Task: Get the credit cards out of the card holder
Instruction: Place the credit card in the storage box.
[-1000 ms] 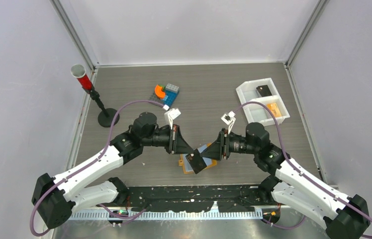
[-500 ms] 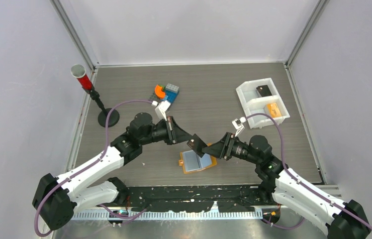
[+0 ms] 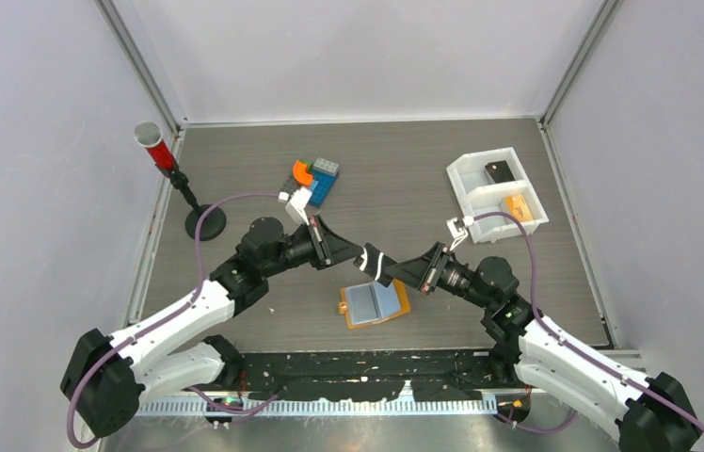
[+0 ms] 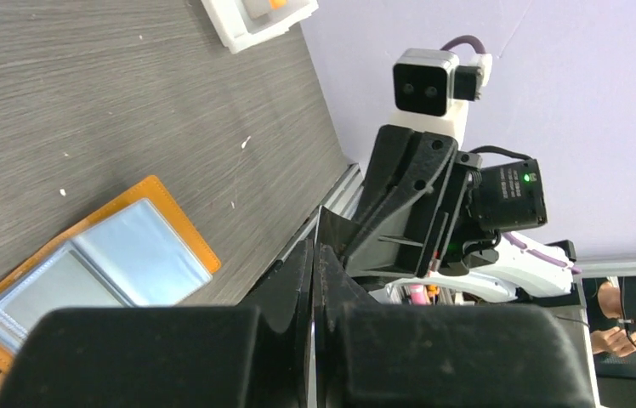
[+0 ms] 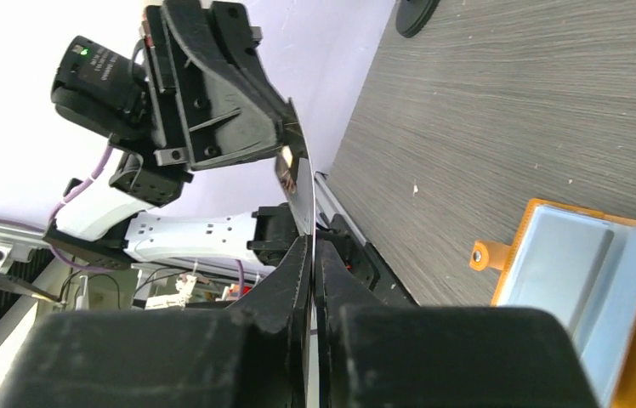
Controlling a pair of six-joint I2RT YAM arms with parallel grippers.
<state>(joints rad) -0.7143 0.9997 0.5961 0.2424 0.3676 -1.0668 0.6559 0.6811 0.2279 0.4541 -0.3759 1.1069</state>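
Note:
My right gripper needs to move outward and down next and release the credit card in the tray's far section (image 3: 483, 176), because that section is to its right in the top view.
The tan-orange card holder (image 3: 375, 303) lies open on the table, its pale blue sleeves up; it also shows in the left wrist view (image 4: 102, 272) and the right wrist view (image 5: 595, 263). One dark credit card (image 3: 376, 265) hangs in the air above the holder's far edge, between the two grippers. My left gripper (image 3: 364, 257) is shut on its left end, and the card shows edge-on between the jaws (image 4: 318, 255). My right gripper (image 3: 392, 271) is shut on its right end, where the card shows thin and shiny (image 5: 299, 183). Another dark card shows in the white tray.
A white two-compartment tray (image 3: 469, 191) stands at the far right with a dark flat item (image 3: 497, 172) and an orange card (image 3: 518, 207) in it. Toy bricks (image 3: 315, 176) lie at the far middle. A red-topped stand (image 3: 162, 155) is at the far left.
The dark card has moved through the air toward the far side. The left gripper carried it away, and the right gripper has closed on its other end.

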